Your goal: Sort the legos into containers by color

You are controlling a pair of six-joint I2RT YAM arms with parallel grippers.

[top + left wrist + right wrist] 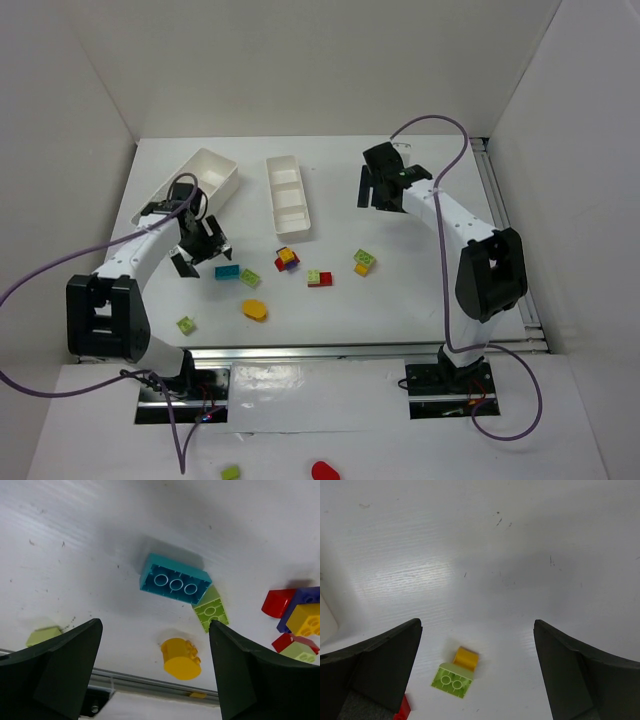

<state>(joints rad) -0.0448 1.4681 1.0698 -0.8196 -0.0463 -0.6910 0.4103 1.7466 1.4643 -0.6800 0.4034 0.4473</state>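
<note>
The cyan brick (227,272) lies crosswise below my left gripper, to its right in the top view. Next, I shift that way, turn and lower around the brick's long sides.
My left gripper (200,252) is open and empty, just left of a cyan brick (227,272) that touches a lime brick (250,277). In the left wrist view the gripper (155,626) hangs over the table, with the cyan brick (175,579), the lime brick (211,609) and a yellow round piece (181,658) between its fingers. A red, yellow and purple clump (287,259) lies further right. My right gripper (378,188) is open and empty, above a lime and yellow pair (364,262), which also shows in the right wrist view (452,680). The wide tray (222,172) and the narrow tray (270,190) stand at the back.
A lime and red pair (320,278) lies mid-table. A single lime brick (186,324) lies near the front left. A metal rail (330,350) runs along the near edge. A lime piece (231,472) and a red piece (324,469) lie off the table in front.
</note>
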